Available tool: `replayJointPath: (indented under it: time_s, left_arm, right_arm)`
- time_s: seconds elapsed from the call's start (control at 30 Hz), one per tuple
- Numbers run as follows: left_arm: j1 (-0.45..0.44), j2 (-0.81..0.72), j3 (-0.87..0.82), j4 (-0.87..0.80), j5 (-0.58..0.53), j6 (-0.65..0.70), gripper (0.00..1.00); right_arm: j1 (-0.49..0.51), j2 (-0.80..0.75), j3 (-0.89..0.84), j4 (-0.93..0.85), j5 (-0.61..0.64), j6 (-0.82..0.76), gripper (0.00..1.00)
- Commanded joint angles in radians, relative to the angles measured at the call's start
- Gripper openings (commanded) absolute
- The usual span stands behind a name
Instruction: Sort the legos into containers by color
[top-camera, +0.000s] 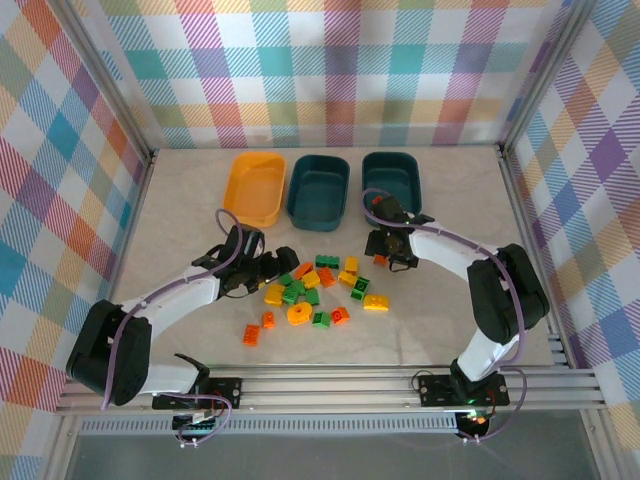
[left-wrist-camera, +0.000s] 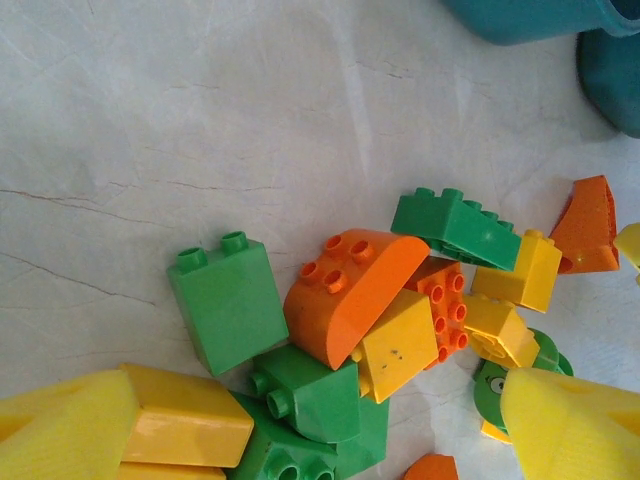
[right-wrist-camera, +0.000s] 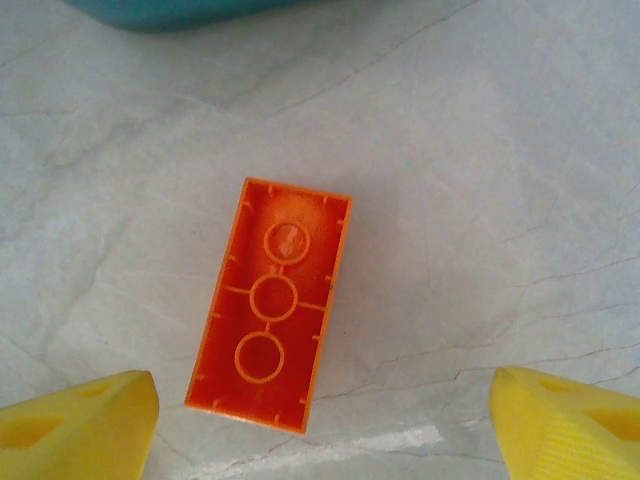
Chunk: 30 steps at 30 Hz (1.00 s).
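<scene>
To get its open fingers around the upside-down orange brick (right-wrist-camera: 270, 305), my right gripper should lower first, then close on the brick's long sides, which face them.
Three tubs stand in a row at the back: a yellow-orange tub (top-camera: 255, 187) and two dark teal tubs (top-camera: 318, 190) (top-camera: 392, 180). Yellow, green and orange legos (top-camera: 315, 290) lie in a loose pile mid-table. My left gripper (top-camera: 272, 268) is open at the pile's left edge. In the left wrist view, my left gripper (left-wrist-camera: 320, 440) has green bricks (left-wrist-camera: 310, 395) and a yellow brick (left-wrist-camera: 190, 418) between its fingers. My right gripper (right-wrist-camera: 320, 430) is open over an upside-down orange brick (right-wrist-camera: 270, 305) near the right teal tub. That brick lies closer to its left finger (right-wrist-camera: 75, 425).
A curved orange brick (left-wrist-camera: 350, 290), a tall green brick (left-wrist-camera: 228, 300) and a long green brick (left-wrist-camera: 455, 228) lie just beyond the left gripper. Two small orange bricks (top-camera: 258, 327) sit apart at the front left. Rails (top-camera: 330, 385) line the table's near edge.
</scene>
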Motion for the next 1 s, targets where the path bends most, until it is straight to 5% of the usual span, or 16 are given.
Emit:
replayJointPath:
  time_s: [0.0, 0.27, 0.53, 0.7, 0.97]
  left_arm:
    - [-0.009, -0.024, 0.02, -0.021, -0.001, 0.022, 0.94]
    - [-0.009, -0.001, 0.038, -0.025, 0.012, 0.022, 0.95]
    - [-0.009, -0.005, 0.054, -0.046, 0.009, 0.041, 0.94]
    - [-0.008, -0.011, 0.049, -0.049, -0.006, 0.048, 0.95]
    - [-0.008, -0.028, 0.052, -0.072, -0.023, 0.054, 0.95]
  right_arm:
    - [-0.013, -0.026, -0.021, 0.025, -0.064, -0.004, 0.86]
    - [-0.035, 0.089, 0.014, 0.07, -0.132, 0.023, 0.82]
    - [-0.037, 0.134, 0.034, 0.086, -0.1, 0.017, 0.59]
    - [-0.037, 0.12, 0.03, 0.081, -0.076, -0.015, 0.33]
    - [-0.029, -0.001, -0.008, 0.062, -0.044, -0.05, 0.23]
